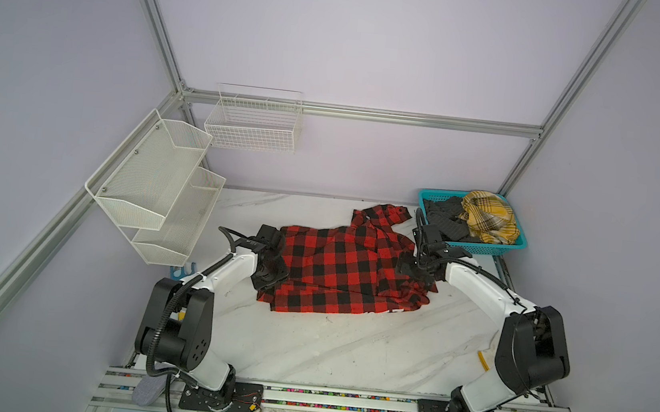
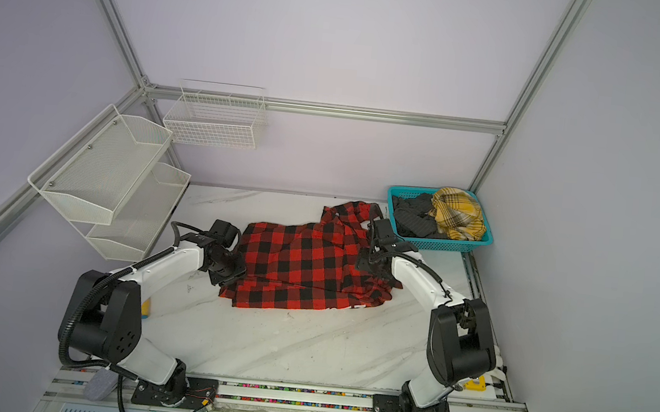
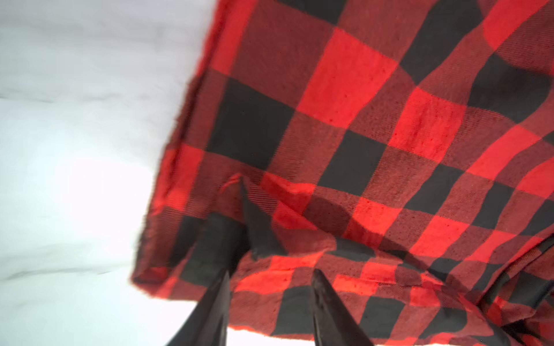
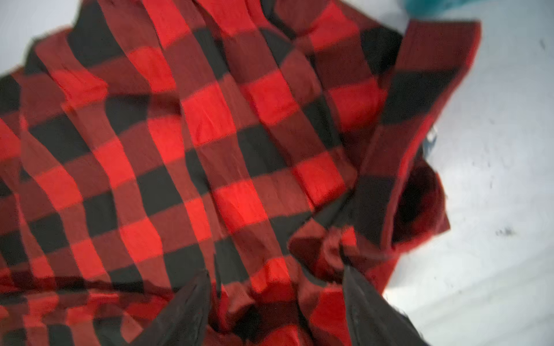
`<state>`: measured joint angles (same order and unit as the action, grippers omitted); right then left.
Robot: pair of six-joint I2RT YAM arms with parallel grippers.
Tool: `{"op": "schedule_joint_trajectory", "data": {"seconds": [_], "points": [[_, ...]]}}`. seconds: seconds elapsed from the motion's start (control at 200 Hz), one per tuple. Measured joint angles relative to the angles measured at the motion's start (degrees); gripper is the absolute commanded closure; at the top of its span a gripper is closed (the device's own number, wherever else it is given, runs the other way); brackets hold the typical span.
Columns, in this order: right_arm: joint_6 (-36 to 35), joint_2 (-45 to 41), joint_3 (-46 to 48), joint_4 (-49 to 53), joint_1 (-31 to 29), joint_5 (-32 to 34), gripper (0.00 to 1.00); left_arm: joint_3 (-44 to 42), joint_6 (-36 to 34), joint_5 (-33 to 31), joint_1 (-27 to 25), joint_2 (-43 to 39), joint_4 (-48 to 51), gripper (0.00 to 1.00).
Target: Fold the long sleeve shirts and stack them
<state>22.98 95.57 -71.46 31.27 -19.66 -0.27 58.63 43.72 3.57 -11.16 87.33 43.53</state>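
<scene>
The robot's right gripper will go down and outward next, onto the bunched cloth (image 1: 395,264) beside the shirt's folded edge. The cloth lies below and outward of the gripper's fingers, which are already wide open.
A red-and-black check shirt (image 1: 338,270) (image 2: 300,271) lies rumpled and partly folded across the middle of the white table, one sleeve trailing toward the back. My left gripper (image 1: 271,270) (image 2: 230,267) sits over its left edge; in the left wrist view its jaws (image 3: 271,272) stand apart above flat cloth (image 3: 359,119). My right gripper (image 1: 414,266) (image 2: 372,263) is at the shirt's right edge, jaws (image 4: 277,271) wide apart with bunched cloth (image 4: 209,134) between them. A mustard-yellow plaid garment (image 1: 488,217) (image 2: 459,212) and a dark grey one (image 1: 444,219) (image 2: 413,215) are heaped in the basket.
The teal basket (image 1: 520,246) (image 2: 441,246) stands at the back right corner, close behind the right arm. A white mesh two-tier shelf (image 1: 154,188) and a wire basket (image 1: 253,124) hang on the walls at the left and back. A small yellow item (image 1: 483,359) lies by the right arm's base.
</scene>
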Motion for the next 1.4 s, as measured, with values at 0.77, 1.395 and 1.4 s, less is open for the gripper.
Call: {"op": "schedule_joint_trajectory", "data": {"seconds": [0.77, 1.395, 1.4], "points": [[-4.1, 14.5, -5.3, -2.0, 1.4, -1.1, 0.92, -11.3, 2.2, 12.7, 6.6, -8.7, -3.0, 0.44], [-3.8, 12.1, -5.2, -2.1, 1.4, -2.8, 0.98, -8.5, 2.6, 16.0, 7.8, 3.0, -11.0, 0.61], [-3.8, 12.1, -5.2, -2.1, 1.4, -2.8, 0.98, -8.5, 2.6, 16.0, 7.8, 3.0, -11.0, 0.61]]}}
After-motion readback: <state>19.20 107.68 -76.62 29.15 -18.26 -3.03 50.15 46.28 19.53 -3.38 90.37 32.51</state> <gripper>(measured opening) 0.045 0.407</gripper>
